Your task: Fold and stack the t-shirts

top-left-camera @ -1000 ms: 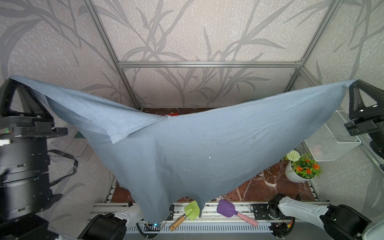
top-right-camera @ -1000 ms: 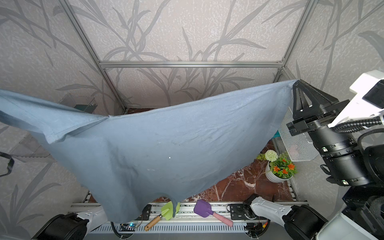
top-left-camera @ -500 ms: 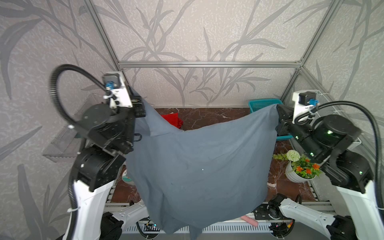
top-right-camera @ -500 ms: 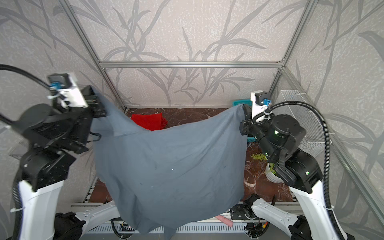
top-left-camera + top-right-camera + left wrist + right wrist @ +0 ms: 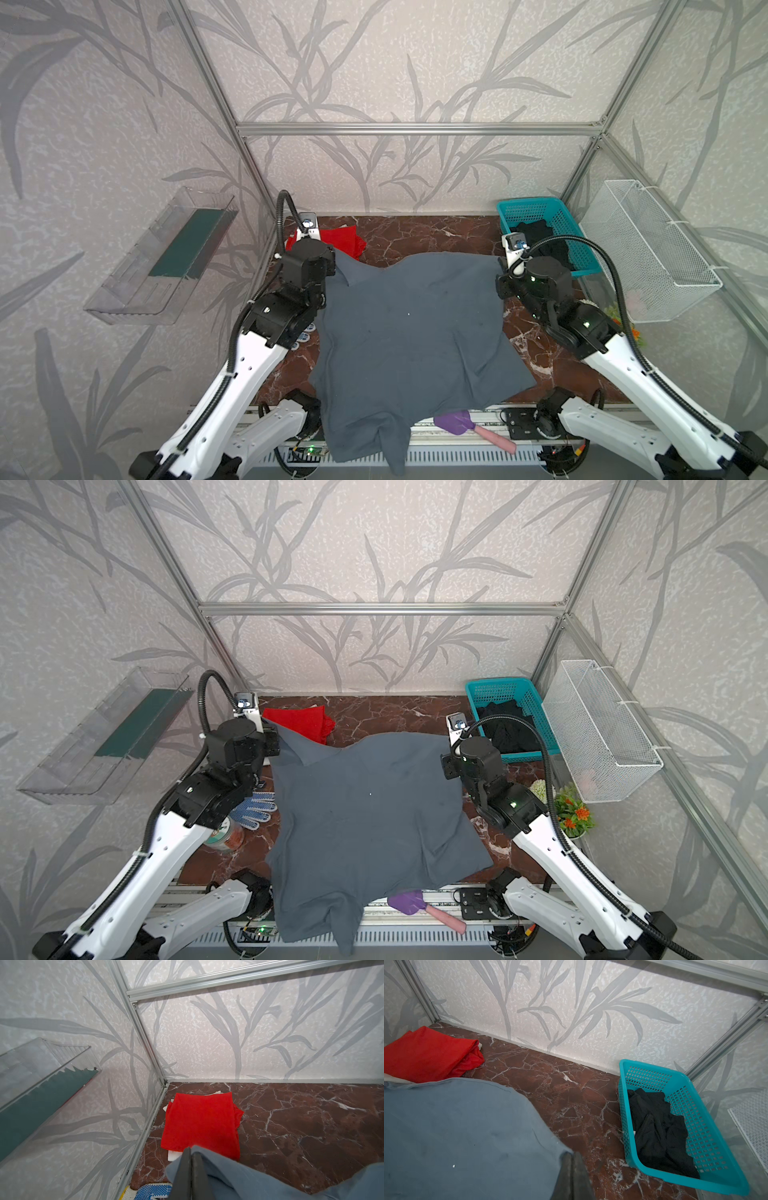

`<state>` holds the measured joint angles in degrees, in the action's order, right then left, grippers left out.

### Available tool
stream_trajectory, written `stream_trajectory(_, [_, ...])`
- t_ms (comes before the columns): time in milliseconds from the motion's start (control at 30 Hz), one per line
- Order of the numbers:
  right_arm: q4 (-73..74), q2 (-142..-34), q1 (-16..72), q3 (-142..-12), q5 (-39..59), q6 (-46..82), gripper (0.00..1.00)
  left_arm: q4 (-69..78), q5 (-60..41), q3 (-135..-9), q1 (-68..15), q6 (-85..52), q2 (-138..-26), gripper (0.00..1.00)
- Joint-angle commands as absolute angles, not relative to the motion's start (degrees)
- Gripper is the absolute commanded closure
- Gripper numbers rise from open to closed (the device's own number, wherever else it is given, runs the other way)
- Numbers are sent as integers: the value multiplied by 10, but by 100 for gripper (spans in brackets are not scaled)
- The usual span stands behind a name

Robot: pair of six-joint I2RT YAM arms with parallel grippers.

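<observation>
The shirt's near end hangs over the front bar. My right gripper should next move outward to the bare marble by the teal basket and let go of its corner of the shirt.
The slate grey-blue t-shirt lies spread over the middle of the marble table, and its near end hangs over the front rail. My left gripper is shut on its far left corner. At the far right corner, my right gripper is shut on the cloth. Both corners are held well above the table. The red t-shirt lies folded in the back left corner. The black t-shirt sits crumpled in the teal basket.
A blue-and-white dotted glove and a can lie left of the shirt under my left arm. A purple spatula pokes out on the front rail. Potted flowers and a white wire basket stand at the right. A clear tray hangs on the left wall.
Both arms have come down from high near the camera. The grey-blue shirt, which hung stretched between them, now lies spread on the table. Both grips have held.
</observation>
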<state>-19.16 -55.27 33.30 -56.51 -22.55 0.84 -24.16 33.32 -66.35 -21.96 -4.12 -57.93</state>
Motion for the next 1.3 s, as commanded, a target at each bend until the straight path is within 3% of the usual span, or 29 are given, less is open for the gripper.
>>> stream_trajectory(0, [-113, -612, 300, -597, -253, 21, 100, -171, 283, -680, -160, -92, -668, 100])
stream_trajectory(133, [-88, -750, 213, -660, -195, 46, 100, -131, 232, -763, -112, -102, -820, 100])
stream_trajectory(267, [-34, -899, 162, -748, -169, 35, 100, -168, 193, -938, -82, -111, -995, 100])
stream_trajectory(500, [-17, -1166, 115, -973, -177, 16, 100, -410, 133, -1456, -46, -141, -1369, 98])
stream_trajectory(533, [-14, -1193, 113, -999, -176, 9, 95, -438, 114, -1557, -45, -141, -1424, 89])
stream_trajectory(600, [-8, -1222, 113, -1030, -161, -6, 53, -464, 72, -1685, -43, -132, -1498, 58])
stream_trajectory(633, [-9, -1226, 114, -1036, -157, -6, 33, -470, 46, -1719, -44, -120, -1517, 50])
stream_trajectory(700, [-9, -1206, 117, -1021, -145, 0, 11, -465, 23, -1683, -46, -120, -1490, 32])
stream_trajectory(800, [12, -1148, 129, -956, -146, -6, 0, -445, 36, -1523, -60, -105, -1386, 17])
stream_trajectory(967, [-30, -1033, 162, -857, -138, 15, 0, -271, 60, -1100, -86, -105, -1118, 16])
stream_trajectory(1267, [-172, -862, 228, -669, -40, 136, 2, -357, -7, -721, -130, -190, -848, 22])
